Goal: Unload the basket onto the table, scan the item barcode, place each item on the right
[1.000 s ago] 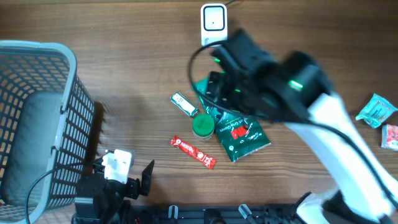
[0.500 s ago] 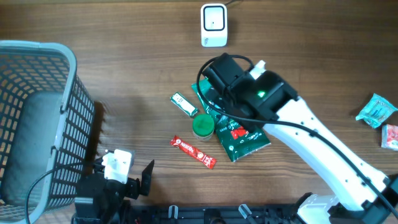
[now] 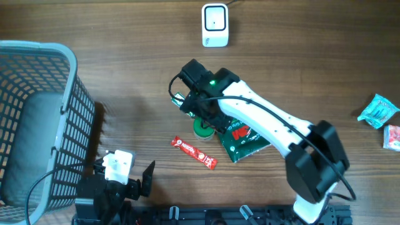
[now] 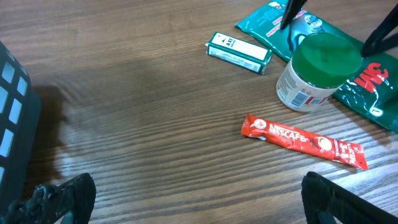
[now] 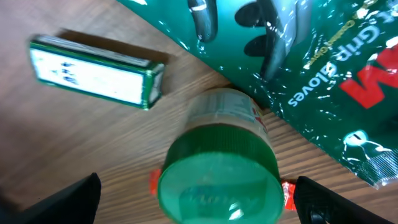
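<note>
The jar's green lid is below my right gripper, lined up between its open fingers. I should lower the fingers past the lid around the jar's body next and close them.
A small jar with a green lid (image 5: 217,180) stands upright on the wood table beside a green glove packet (image 5: 311,62). My right gripper (image 5: 202,205) hovers over it, open, with one finger on each side of the lid and not touching it. From overhead the right gripper (image 3: 201,115) covers only a small part of the jar (image 3: 201,130). The white barcode scanner (image 3: 215,25) stands at the far edge. My left gripper (image 4: 202,202) is open and empty near the front edge, with the jar (image 4: 317,71) ahead of it to the right.
A red Nescafe stick (image 3: 194,152) lies in front of the jar, and a small green-and-white box (image 4: 239,50) lies to its left. A grey mesh basket (image 3: 37,125) fills the left side. A teal packet (image 3: 378,111) and a red item (image 3: 392,137) lie at the far right.
My right arm has come down, with only a small shift sideways, and now sits over the jar. The left arm and the objects have not moved.
</note>
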You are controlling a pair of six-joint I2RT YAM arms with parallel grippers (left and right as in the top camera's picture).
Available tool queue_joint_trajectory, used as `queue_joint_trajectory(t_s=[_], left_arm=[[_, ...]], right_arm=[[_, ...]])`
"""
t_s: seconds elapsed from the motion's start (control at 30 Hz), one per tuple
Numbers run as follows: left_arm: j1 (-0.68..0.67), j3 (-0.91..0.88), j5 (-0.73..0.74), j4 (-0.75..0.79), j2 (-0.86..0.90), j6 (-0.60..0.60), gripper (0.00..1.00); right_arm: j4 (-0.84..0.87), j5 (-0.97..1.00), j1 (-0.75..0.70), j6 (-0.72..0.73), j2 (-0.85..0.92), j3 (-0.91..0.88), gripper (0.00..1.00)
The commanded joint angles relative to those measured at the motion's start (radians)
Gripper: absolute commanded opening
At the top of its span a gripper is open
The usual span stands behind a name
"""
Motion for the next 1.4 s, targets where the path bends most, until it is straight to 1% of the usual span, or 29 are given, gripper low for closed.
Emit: queue_joint_trajectory(t_s=[0.0,0.1,0.13,0.2,0.33,0.43,0.47,0.53,0.63,0.67,0.7,0.77,0.8,0.83,0.87,0.93,0.97,1.07,1.1,1.17,1.2,1.37], left_arm=[[0.003,-0.001,0.009,0.003,-0.005,-0.006,1.0],[0.003,-0.001,0.009,0.004,-0.005,-0.006,1.0],[0.003,-0.001,0.009,0.003,-0.005,-0.006,1.0],[0.003,-0.001,0.009,0.003,-0.005,-0.005,1.0],[0.003,-0.001,0.009,0.003,-0.005,-0.006,1.0],[0.003,-0.001,0.009,0.003,-0.005,-0.006,1.0],[0.003,-0.001,0.009,0.004,-0.005,-0.006,0.99],[0.003,-0.001,0.009,0.003,-0.005,-0.006,1.0],[0.003,-0.001,0.009,0.003,-0.005,-0.006,1.0],[0.003,-0.001,0.009,0.003,-0.005,-0.006,1.0],[0.003,-0.001,0.009,0.003,-0.005,-0.006,1.0],[0.003,-0.001,0.009,0.004,-0.005,-0.006,1.0],[0.003,-0.001,0.009,0.003,-0.005,-0.006,1.0],[0.003,-0.001,0.009,0.003,-0.005,-0.006,1.0],[0.003,-0.001,0.009,0.003,-0.005,-0.006,1.0],[0.003,-0.001,0.009,0.003,-0.005,-0.006,1.0],[0.003,-0.001,0.009,0.003,-0.005,-0.006,1.0],[0.003,-0.001,0.009,0.003,-0.005,-0.006,1.0],[0.003,-0.001,0.009,0.003,-0.005,-0.005,1.0],[0.003,-0.001,0.009,0.003,-0.005,-0.006,1.0],[0.003,-0.001,0.009,0.003,-0.005,-0.006,1.0],[0.003,-0.001,0.009,0.003,-0.005,-0.006,1.0]], right_arm=[[0.005,-0.073,0.002,-0.026,0.079,-0.005,1.0],[0.011,-0.077,0.002,-0.026,0.113,-0.009,1.0],[0.011,-0.077,0.002,-0.027,0.119,-0.01,0.99],[0.013,-0.076,0.002,-0.033,0.133,-0.014,0.93],[0.027,-0.073,0.002,-0.034,0.17,-0.032,0.92],[0.031,-0.069,0.002,-0.034,0.176,-0.056,0.89],[0.035,-0.067,0.002,-0.034,0.176,-0.057,0.87],[0.035,-0.07,0.003,-0.034,0.176,-0.057,0.76],[0.04,-0.07,0.002,-0.061,0.176,-0.057,0.69],[0.038,-0.077,0.002,-0.071,0.176,-0.057,0.65],[0.037,-0.12,0.0,-0.115,0.176,-0.055,0.64],[0.031,-0.247,-0.027,-0.252,0.172,-0.05,0.63],[-0.01,-0.327,-0.062,-0.339,0.17,-0.042,0.64],[-0.09,-0.42,-0.117,-0.442,0.17,-0.022,0.62],[-0.144,-0.489,-0.153,-0.507,0.17,-0.008,0.61],[-0.253,-0.689,-0.234,-0.698,0.17,0.012,0.61],[-0.304,-0.748,-0.27,-0.768,0.17,0.014,0.61],[-0.468,-0.752,-0.337,-0.896,0.17,0.014,0.6],[-0.504,-0.752,-0.349,-0.925,0.17,0.013,0.58],[-0.563,-0.755,-0.365,-0.971,0.17,0.013,0.57],[-0.564,-0.771,-0.365,-0.992,0.167,0.013,0.55],[-0.564,-0.786,-0.365,-1.001,0.132,0.013,0.55]])
